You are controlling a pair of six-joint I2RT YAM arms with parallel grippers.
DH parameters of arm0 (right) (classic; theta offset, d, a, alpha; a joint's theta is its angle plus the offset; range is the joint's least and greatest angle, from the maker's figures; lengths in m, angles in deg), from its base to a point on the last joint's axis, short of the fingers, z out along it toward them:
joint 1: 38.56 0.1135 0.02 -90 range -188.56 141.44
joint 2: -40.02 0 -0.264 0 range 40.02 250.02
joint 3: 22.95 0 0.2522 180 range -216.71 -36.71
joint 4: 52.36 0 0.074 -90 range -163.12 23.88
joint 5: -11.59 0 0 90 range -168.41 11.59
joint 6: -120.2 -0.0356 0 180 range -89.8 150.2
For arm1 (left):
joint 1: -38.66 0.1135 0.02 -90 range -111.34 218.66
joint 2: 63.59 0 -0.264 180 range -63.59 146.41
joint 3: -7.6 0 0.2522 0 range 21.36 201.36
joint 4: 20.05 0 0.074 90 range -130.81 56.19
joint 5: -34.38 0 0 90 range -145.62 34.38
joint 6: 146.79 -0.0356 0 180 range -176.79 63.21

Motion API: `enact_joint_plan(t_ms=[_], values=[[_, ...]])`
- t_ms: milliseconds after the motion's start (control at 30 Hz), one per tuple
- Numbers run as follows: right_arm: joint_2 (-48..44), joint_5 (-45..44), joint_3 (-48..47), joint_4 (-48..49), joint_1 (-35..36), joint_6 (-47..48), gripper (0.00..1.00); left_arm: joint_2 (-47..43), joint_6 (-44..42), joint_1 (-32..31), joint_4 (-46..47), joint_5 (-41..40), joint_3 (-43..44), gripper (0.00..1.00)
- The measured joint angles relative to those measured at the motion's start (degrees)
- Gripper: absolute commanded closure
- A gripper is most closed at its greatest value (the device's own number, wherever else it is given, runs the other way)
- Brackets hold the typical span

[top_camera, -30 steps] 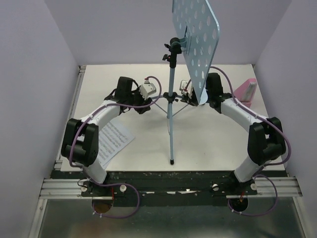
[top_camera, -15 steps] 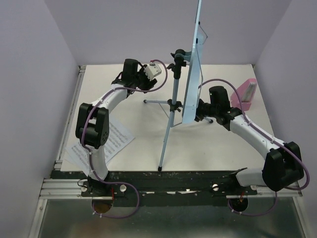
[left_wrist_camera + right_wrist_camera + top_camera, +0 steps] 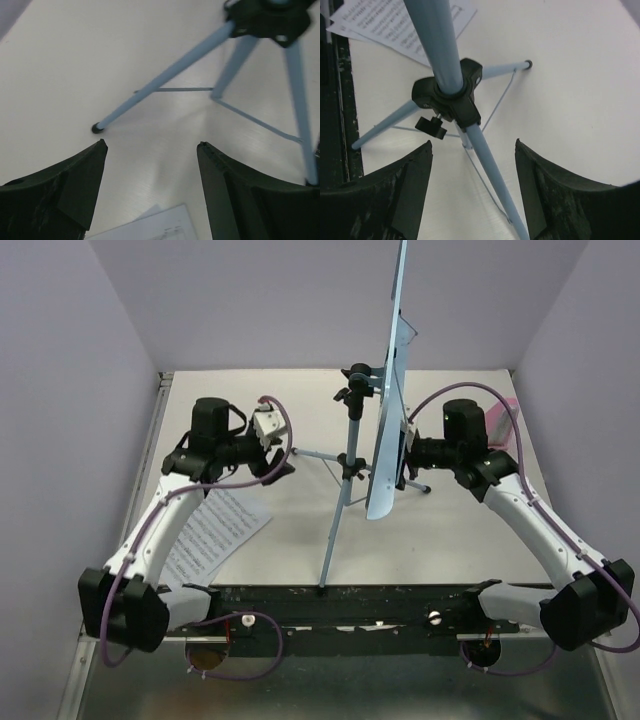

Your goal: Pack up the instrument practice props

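Observation:
The near tripod leg lies toward the right in the top view, so my left gripper goes there next, then closes below the music stand's hub.
The light-blue music stand (image 3: 346, 475) stands upright mid-table, its hole-punched desk (image 3: 390, 390) seen edge-on. My left gripper (image 3: 282, 468) is open and empty, left of the stand; in the left wrist view (image 3: 152, 145) a tripod leg (image 3: 160, 82) lies ahead of the jaws, untouched. My right gripper (image 3: 404, 455) is open just right of the pole; in the right wrist view (image 3: 472, 142) a leg (image 3: 492, 162) runs between the jaws without contact, below the black hub (image 3: 452, 97). White sheet-music pages (image 3: 210, 535) lie near left. The pink metronome (image 3: 500, 423) is mostly hidden behind the right arm.
The table (image 3: 450, 540) sits between lilac walls on three sides. A black rail (image 3: 350, 600) runs along the near edge with the arm bases. A corner of the pages shows under the left jaws (image 3: 155, 227) and at the top of the right wrist view (image 3: 395, 25).
The stand's desk turned edge-on. My left arm swung back from the far side toward the near left. My right gripper moved back a little to the right, away from the stand's pole. Both opened wider.

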Motion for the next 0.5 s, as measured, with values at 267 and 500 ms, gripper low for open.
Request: enact_joint_plan(t_ms=[267, 500], values=[[2.64, 15.17, -2.29, 8.52, -2.69, -6.54, 0.23, -14.25, 2.89, -12.55, -7.50, 5.81, -10.71, 0.14], [11.30, 28.89, -1.40, 42.40, -2.47, -30.91, 0.27, -10.51, 3.15, -16.20, -13.31, 4.00, -10.32, 0.15]])
